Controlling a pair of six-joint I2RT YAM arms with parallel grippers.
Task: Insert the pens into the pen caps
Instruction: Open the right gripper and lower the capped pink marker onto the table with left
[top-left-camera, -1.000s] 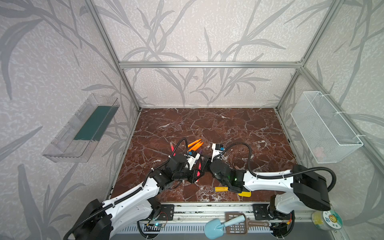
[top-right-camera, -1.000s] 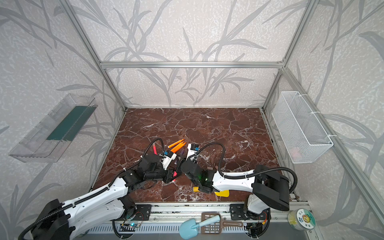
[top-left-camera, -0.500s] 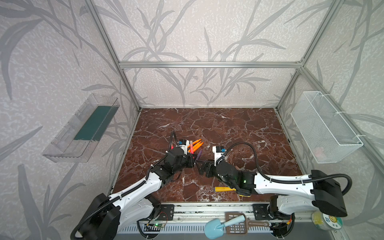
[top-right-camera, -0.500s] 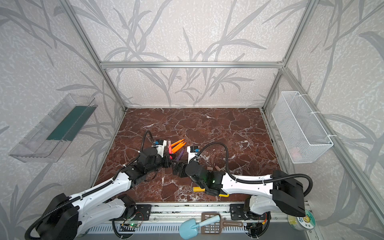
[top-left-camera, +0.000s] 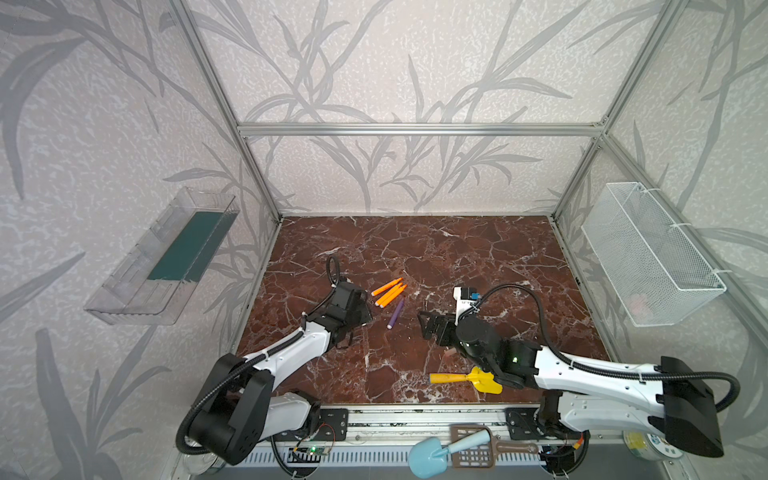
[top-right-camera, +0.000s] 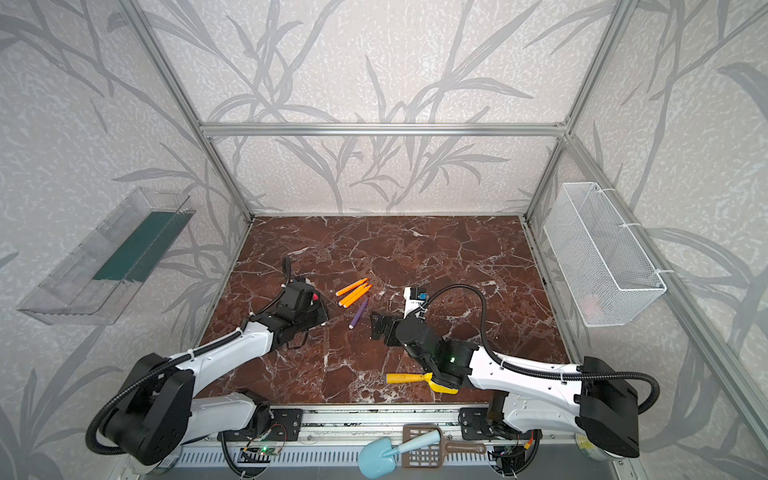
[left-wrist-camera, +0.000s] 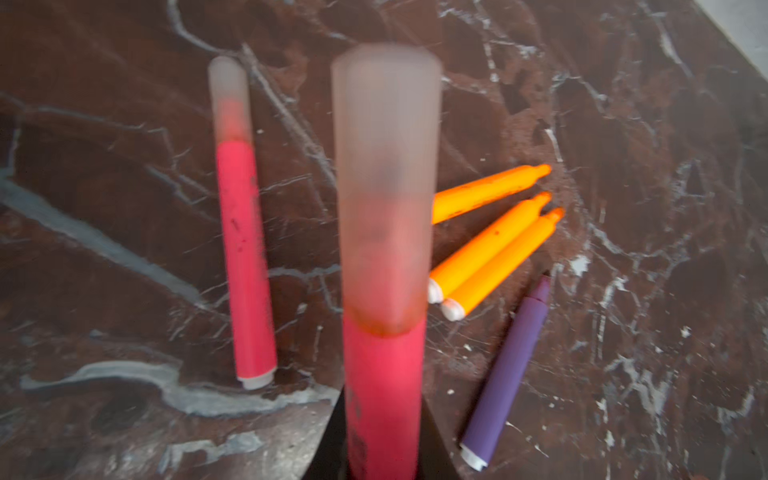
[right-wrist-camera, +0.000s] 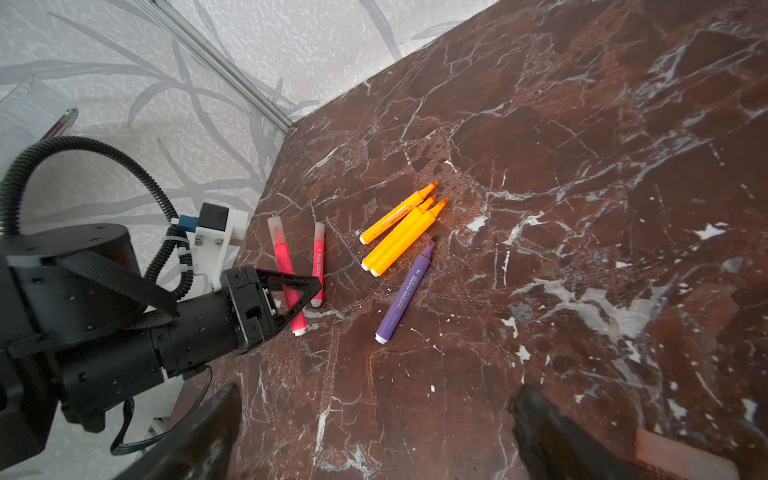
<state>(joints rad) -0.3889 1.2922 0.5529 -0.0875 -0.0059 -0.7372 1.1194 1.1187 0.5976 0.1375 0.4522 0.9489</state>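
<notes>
The pen in the robot's left gripper has its cap on, and bare marble lies below, beside the second pink-red pen. The left gripper should lower the held pen there next and let go.
My left gripper (top-left-camera: 360, 312) (left-wrist-camera: 384, 440) is shut on a pink-red pen (left-wrist-camera: 384, 374) that wears a translucent pen cap (left-wrist-camera: 386, 166), low over the marble floor. Beside it lies a second pink-red pen (left-wrist-camera: 245, 257) with its own cap (left-wrist-camera: 228, 95) on. Three uncapped orange pens (top-left-camera: 388, 293) (right-wrist-camera: 399, 232) lie together, and an uncapped purple pen (top-left-camera: 395, 313) (right-wrist-camera: 405, 295) lies next to them. My right gripper (top-left-camera: 430, 328) (right-wrist-camera: 374, 428) stands open and empty, to the right of the purple pen. A loose pen cap (right-wrist-camera: 681, 457) lies by one of its fingers.
A yellow toy shovel (top-left-camera: 465, 379) lies near the front edge under my right arm. A wire basket (top-left-camera: 652, 257) hangs on the right wall and a clear tray (top-left-camera: 166, 257) on the left. A blue scoop (top-left-camera: 440, 453) rests on the front rail.
The two grippers were together at the middle. My right gripper has opened and drawn back to the right. My left gripper has carried the capped pink-red pen leftward, beside the other pink-red pen.
</notes>
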